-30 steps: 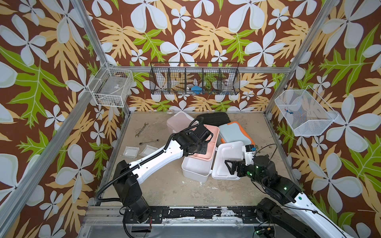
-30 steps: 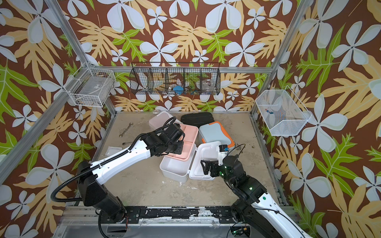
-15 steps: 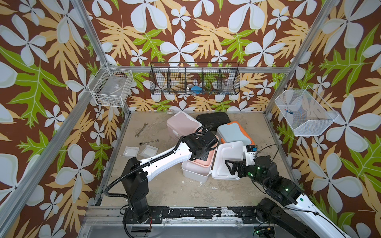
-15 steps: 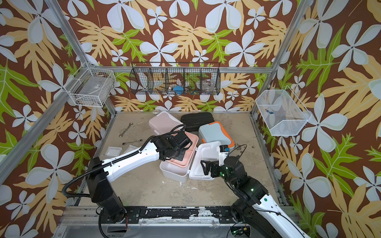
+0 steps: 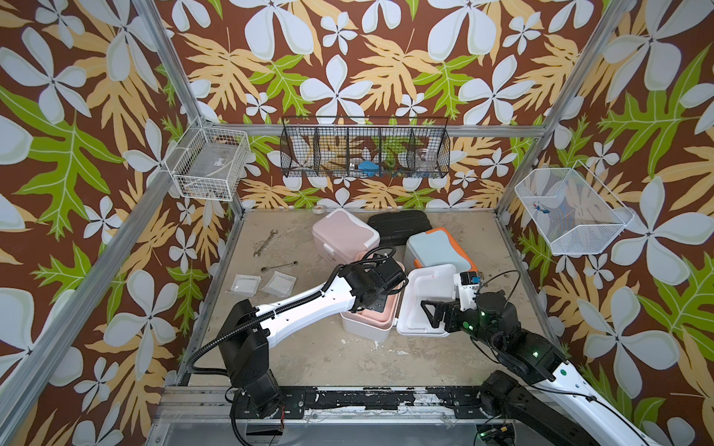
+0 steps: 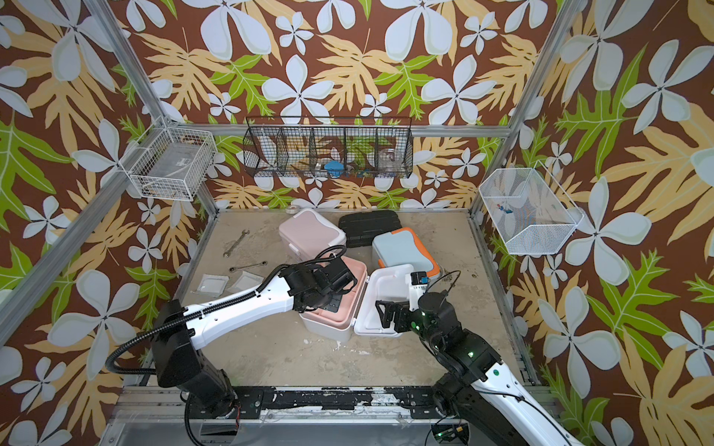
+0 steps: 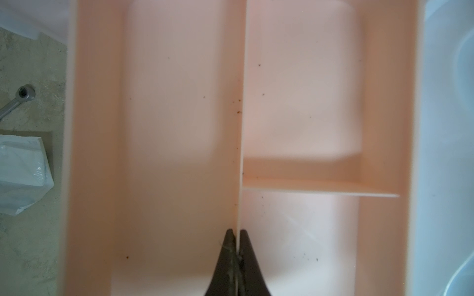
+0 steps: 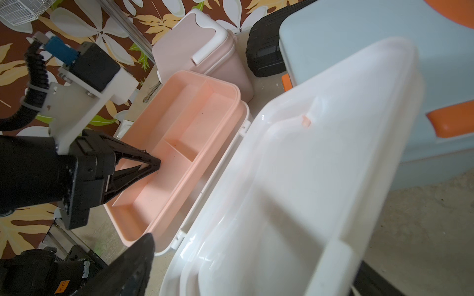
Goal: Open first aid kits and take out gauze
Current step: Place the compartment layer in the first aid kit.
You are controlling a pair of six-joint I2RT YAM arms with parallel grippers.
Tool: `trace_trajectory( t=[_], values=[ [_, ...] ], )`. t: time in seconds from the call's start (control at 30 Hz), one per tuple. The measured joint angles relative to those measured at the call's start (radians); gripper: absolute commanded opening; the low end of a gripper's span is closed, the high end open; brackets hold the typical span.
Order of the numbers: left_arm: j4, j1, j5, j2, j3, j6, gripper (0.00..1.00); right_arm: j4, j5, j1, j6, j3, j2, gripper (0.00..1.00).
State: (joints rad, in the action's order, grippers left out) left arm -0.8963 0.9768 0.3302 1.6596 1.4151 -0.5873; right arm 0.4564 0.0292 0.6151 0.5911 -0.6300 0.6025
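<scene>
I should next lower my left gripper to the white base below, seat the peach inner tray [image 8: 195, 123] in it and release the thin divider.
The white-with-peach first aid kit [image 5: 365, 331] lies open, its white lid [image 5: 432, 287] flipped to the right. My left gripper [image 7: 237, 230] is shut on the thin divider [image 7: 241, 153] of the kit's peach inner tray [image 8: 195, 123], which stands a little above the white base. My right gripper [image 5: 430, 314] stands open over the near part of the lid, with the lid's rim between its fingers. The pink-with-white kit [image 5: 344, 233] and the light blue-with-orange kit [image 5: 436, 247] stand closed behind. Two gauze packets [image 5: 244, 285] [image 5: 279, 282] lie on the table at the left; the tray compartments show no gauze.
A flat black ribbed case [image 5: 400, 226] lies at the back. Two wrenches [image 5: 266, 242] [image 5: 279, 266] lie left of the kits, and a small tape roll [image 5: 320, 209] sits by the back wall. Wire baskets [image 5: 210, 164] [image 5: 365, 148] [image 5: 568, 210] hang on the walls.
My left gripper has moved toward the front edge with the peach tray in it, over the white base. The right arm has stayed put.
</scene>
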Motion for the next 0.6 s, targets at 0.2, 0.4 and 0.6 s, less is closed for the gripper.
trace_trajectory(
  t=[0.2, 0.4, 0.6],
  values=[
    [0.018, 0.007, -0.018, 0.005, -0.016, -0.019, 0.0, 0.0, 0.0, 0.0, 0.003, 0.0, -0.003, 1.0],
    [0.035, 0.015, -0.03, 0.017, -0.029, -0.04, 0.0, 0.0, 0.0, 0.0, 0.004, 0.002, -0.004, 1.0],
    [0.044, 0.017, -0.034, 0.023, -0.034, -0.043, 0.0, 0.0, 0.002, 0.0, 0.006, 0.006, -0.003, 1.0]
  ],
)
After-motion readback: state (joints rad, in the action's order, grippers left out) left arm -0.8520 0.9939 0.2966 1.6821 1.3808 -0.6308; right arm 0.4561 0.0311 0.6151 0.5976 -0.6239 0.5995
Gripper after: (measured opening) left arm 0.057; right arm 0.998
